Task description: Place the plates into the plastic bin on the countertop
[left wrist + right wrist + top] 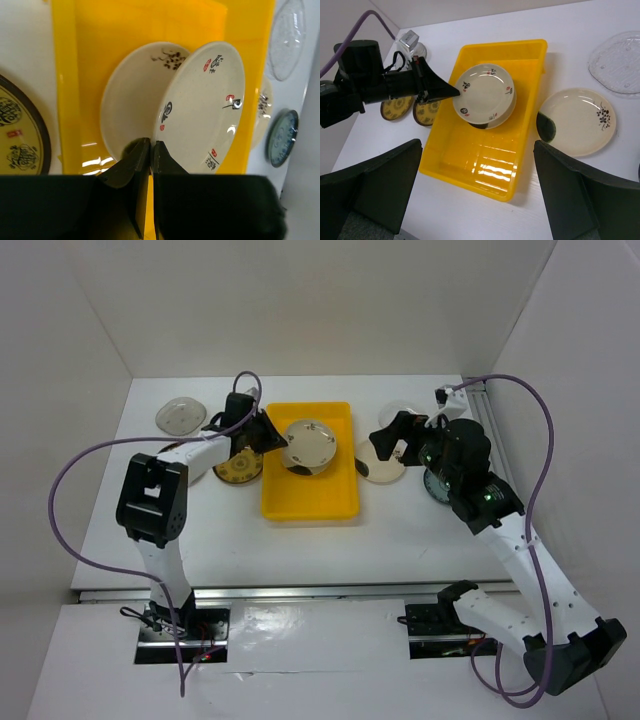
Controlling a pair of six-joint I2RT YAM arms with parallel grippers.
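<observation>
The left gripper brings the tilted plate down onto the second cream plate (301,470) (134,92) next and releases the tilted plate's rim. The second plate lies in the yellow bin below the gripper.
My left gripper (151,145) is shut on the rim of a cream plate (205,107) with red and black marks. It holds that plate tilted over the yellow plastic bin (310,502). A second cream plate (132,100) lies in the bin beneath it. The right wrist view shows the held plate (482,95) above the far half of the bin (485,160), pinched by the left gripper (451,92). My right gripper (385,445) hangs open and holds nothing, just right of the bin. It is over a cream plate with a dark patch (577,122).
On the white countertop (220,540), two yellow-and-brown plates (395,107) (427,112) lie left of the bin. A clear glass plate (180,415) sits at the back left and another (620,62) at the back right. A blue-patterned plate (281,137) lies under the right arm.
</observation>
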